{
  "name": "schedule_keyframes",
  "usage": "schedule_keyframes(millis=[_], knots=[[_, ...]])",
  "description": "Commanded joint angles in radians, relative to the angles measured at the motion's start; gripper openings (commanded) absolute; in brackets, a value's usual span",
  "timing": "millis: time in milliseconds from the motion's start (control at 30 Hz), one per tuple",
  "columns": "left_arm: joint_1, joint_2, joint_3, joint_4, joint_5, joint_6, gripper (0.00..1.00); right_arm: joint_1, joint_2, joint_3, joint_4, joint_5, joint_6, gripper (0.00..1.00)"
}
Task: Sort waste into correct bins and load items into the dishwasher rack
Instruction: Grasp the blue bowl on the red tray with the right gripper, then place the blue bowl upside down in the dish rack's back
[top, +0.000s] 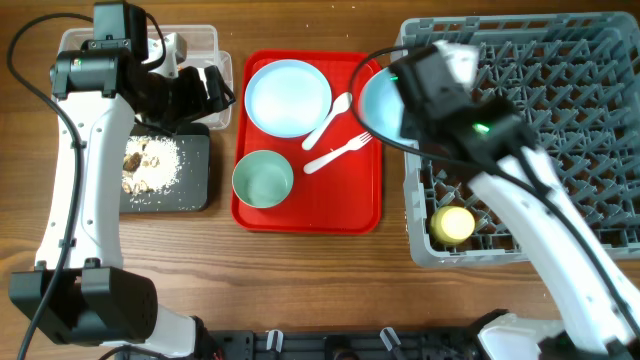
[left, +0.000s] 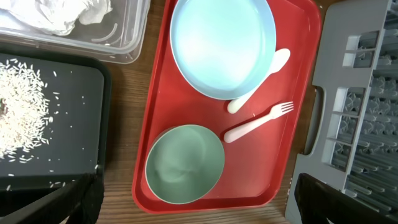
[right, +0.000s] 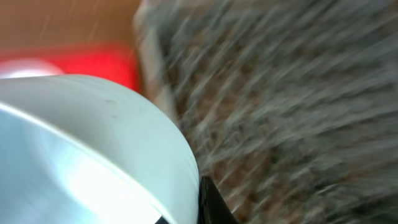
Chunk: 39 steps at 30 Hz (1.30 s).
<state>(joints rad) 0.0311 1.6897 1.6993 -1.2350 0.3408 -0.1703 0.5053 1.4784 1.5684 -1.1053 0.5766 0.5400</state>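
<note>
I will move my right gripper away from my base, tilting over, and lower the bowl into the rack's far corner beside the tray.
My right gripper (top: 402, 103) is shut on the rim of the light blue bowl (top: 378, 106), holding it tilted at the left edge of the grey dishwasher rack (top: 560, 120). The bowl fills the lower left of the blurred right wrist view (right: 87, 149). The yellow cup (top: 453, 223) sits in the rack. My left gripper (top: 205, 92) is open and empty (left: 193, 205), above the pale green bowl (left: 185, 163). The light blue plate (left: 222, 46), spoon (left: 261, 78) and fork (left: 258, 123) lie on the red tray. The napkin (left: 62, 12) lies in the clear tub (left: 124, 43). Food scraps (left: 22, 115) lie in the black tray (left: 74, 155). The red wrapper is out of view.
The red tray (top: 365, 200) lies between the bins on the left and the rack on the right. The rack's grey handle edge (left: 323, 118) sits close to the tray's right rim. Bare wooden table (top: 310, 280) runs along the front.
</note>
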Motion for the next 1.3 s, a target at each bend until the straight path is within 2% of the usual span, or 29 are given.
schedule_keyframes(millis=[0, 167, 300, 400, 533, 733, 1200, 1233, 1267], knots=[[-0.001, -0.001, 0.008, 0.0, -0.002, 0.002, 1.0, -0.014, 0.03, -0.012, 0.109, 0.44, -0.176, 0.04], [-0.001, -0.001, 0.008, 0.0, -0.002, 0.002, 1.0, -0.073, 0.21, -0.019, 0.529, 0.664, -0.708, 0.04], [-0.001, -0.001, 0.008, 0.0, -0.002, 0.002, 1.0, -0.11, 0.358, -0.019, 0.822, 0.8, -0.996, 0.04], [-0.001, -0.001, 0.008, 0.0, -0.002, 0.002, 1.0, -0.144, 0.454, -0.019, 0.996, 0.803, -1.116, 0.04], [-0.001, -0.001, 0.008, 0.0, -0.002, 0.002, 1.0, -0.167, 0.534, -0.019, 1.075, 0.766, -1.171, 0.04], [-0.001, -0.001, 0.008, 0.0, -0.002, 0.002, 1.0, -0.169, 0.622, -0.019, 1.066, 0.75, -1.164, 0.04], [-0.001, -0.001, 0.008, 0.0, -0.002, 0.002, 1.0, -0.169, 0.666, -0.022, 1.06, 0.727, -1.108, 0.04], [-0.001, -0.001, 0.008, 0.0, -0.002, 0.002, 1.0, -0.163, 0.666, -0.022, 1.06, 0.732, -1.108, 0.06], [-0.001, -0.001, 0.008, 0.0, -0.002, 0.002, 1.0, -0.151, 0.666, -0.022, 1.059, 0.738, -1.109, 0.12]])
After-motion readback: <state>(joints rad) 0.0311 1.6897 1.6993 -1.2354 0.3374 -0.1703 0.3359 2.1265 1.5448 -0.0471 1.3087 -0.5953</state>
